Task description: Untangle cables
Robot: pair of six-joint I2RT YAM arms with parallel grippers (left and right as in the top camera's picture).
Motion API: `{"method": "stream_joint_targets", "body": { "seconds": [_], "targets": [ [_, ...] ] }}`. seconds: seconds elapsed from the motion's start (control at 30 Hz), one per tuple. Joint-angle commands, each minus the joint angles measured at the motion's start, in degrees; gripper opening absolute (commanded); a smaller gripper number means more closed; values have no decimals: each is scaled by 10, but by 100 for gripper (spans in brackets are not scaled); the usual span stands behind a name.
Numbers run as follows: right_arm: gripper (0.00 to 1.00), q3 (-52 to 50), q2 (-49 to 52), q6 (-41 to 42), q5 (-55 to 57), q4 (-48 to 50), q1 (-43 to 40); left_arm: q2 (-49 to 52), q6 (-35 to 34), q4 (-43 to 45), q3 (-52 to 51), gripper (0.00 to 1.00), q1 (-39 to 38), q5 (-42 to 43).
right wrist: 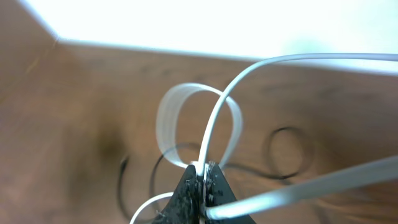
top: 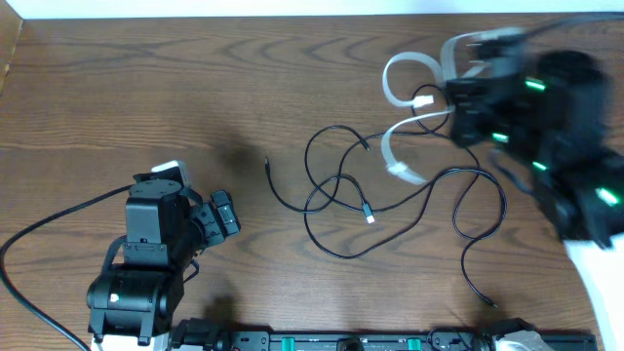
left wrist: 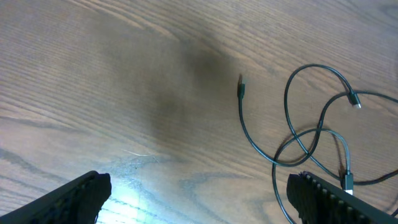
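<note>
The robot should swing its right gripper to the right in the overhead view before it releases the white cable [top: 400, 88], because the white cable's loops hang across the black cables.
Thin black cables [top: 341, 195] lie looped and crossed in the table's middle, with plug ends at the left, centre and lower right. A flat white cable [top: 400, 88] loops at the upper right, above them. My right gripper [top: 458, 97] is blurred and shut on the white cable [right wrist: 214, 124], which is pinched between its fingertips [right wrist: 203, 177] and lifted. My left gripper [top: 219, 214] is open and empty at the lower left. In the left wrist view the black cable loops [left wrist: 311, 134] lie to the right, near its right finger [left wrist: 198, 186].
Wooden table [top: 146, 88]. A thick black lead [top: 39, 234] runs from the left arm's base. A black rail with connectors [top: 341, 341] lies along the front edge. The table's far edge meets a bright white surface [right wrist: 217, 25].
</note>
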Motion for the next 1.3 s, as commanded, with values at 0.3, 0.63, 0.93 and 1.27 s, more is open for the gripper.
{"method": "stream_joint_targets", "body": {
  "seconds": [0.3,0.63,0.93,1.27],
  "targets": [
    [1,6,-60,-6,79,-45,-201,0,4,-2,10,97,2,-1],
    [1,6,80,15,49,-42,-399,0,14,-12,10,97,2,-1],
    [1,6,181,56,8,51,-556,0,17,-13,10,98,2,-1],
    [1,8,345,123,-81,77,-708,0,19,-28,10,99,2,-1]
  ]
}}
